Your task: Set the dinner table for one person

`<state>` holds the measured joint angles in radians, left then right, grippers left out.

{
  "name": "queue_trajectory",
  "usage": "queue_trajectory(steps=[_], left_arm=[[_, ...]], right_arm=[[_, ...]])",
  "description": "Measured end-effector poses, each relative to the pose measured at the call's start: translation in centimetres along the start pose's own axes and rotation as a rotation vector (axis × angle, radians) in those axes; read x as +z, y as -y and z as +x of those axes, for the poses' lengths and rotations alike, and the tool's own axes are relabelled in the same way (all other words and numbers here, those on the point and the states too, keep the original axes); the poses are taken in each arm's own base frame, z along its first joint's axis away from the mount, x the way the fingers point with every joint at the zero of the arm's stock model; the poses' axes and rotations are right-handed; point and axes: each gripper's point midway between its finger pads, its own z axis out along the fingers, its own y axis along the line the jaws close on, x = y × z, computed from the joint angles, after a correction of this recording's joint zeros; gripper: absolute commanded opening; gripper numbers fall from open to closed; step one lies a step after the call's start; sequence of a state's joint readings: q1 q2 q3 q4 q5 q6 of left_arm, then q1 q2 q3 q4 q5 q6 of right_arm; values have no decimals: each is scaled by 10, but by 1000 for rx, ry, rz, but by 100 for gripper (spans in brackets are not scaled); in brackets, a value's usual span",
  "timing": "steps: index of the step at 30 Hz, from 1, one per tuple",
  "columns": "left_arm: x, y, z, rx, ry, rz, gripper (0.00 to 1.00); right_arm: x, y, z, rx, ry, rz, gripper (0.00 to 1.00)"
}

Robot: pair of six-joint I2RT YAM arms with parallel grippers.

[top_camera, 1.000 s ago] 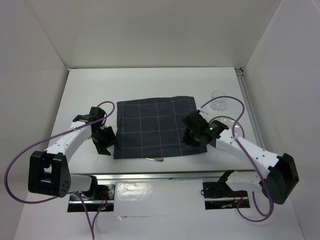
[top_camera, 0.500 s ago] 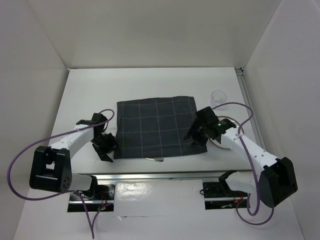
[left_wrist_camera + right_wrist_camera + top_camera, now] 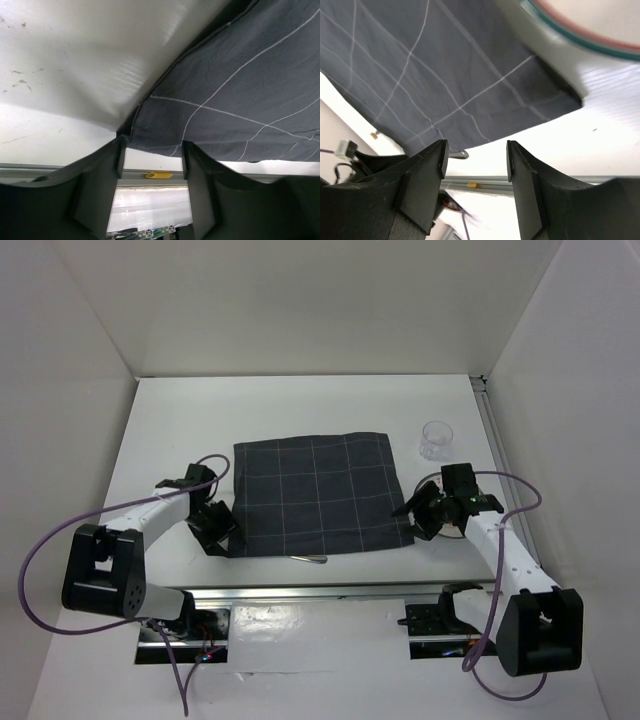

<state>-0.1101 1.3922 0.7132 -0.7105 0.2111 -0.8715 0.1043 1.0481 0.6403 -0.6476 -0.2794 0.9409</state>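
My left gripper has the corner at one finger, so it should go down and slightly left in its wrist view to get the cloth's corner (image 3: pixel 232 554) (image 3: pixel 128 139) between its fingers.
The dinner table (image 3: pixel 300 410) is the white surface. A dark grey gridded cloth (image 3: pixel 318 498) lies flat at its middle. My left gripper (image 3: pixel 212 530) is open at the cloth's front-left corner; in the left wrist view the corner (image 3: pixel 155 142) lies right at the open fingertips (image 3: pixel 120 155). My right gripper (image 3: pixel 425 512) is open and empty beside the cloth's front-right corner (image 3: pixel 565 102). A plate with a red and teal rim (image 3: pixel 570 32) sits just right of the cloth, hidden under my right arm in the top view.
A clear glass (image 3: pixel 435 438) stands at the back right of the cloth. A metal utensil (image 3: pixel 310 559) lies along the cloth's front edge and shows in the right wrist view (image 3: pixel 457 154). The table's front rail (image 3: pixel 160 175) is close in front of both grippers.
My right gripper has moved right, off the cloth, to its front-right corner, and now covers the plate. My left gripper has shifted slightly toward the cloth's front-left corner.
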Motion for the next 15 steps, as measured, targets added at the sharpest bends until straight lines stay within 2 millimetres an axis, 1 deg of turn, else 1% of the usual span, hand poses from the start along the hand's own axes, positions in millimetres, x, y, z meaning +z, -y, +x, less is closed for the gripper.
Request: queue_trajectory(steps=[1,3,9,10,11,12,13,14,15], left_arm=[[0,0,0,1,3,1,68],[-2,0,0,1,8,4,68],[-8,-1,3,-20,20,10,66],[-7,-3,4,-22,21,6,64],[-6,-7,6,-25,19,-4,60],[-4,-10,7,-29,18,-15,60],[-2,-13,8,-31,16,-22,59],[0,-15,9,-33,13,-30,56],[2,-16,9,-37,8,-37,55]], right_arm=[[0,2,-3,11,3,-5,61],[-1,6,-7,29,0,-11,61],[-2,6,-8,14,-18,-32,61],[-2,7,-10,16,-17,-32,61],[-1,7,-11,17,-15,-32,61],[-1,8,-12,19,-12,-33,61],[0,9,-13,23,-9,-34,63],[1,10,-15,26,-6,-34,68],[2,12,-15,32,-5,-31,68]])
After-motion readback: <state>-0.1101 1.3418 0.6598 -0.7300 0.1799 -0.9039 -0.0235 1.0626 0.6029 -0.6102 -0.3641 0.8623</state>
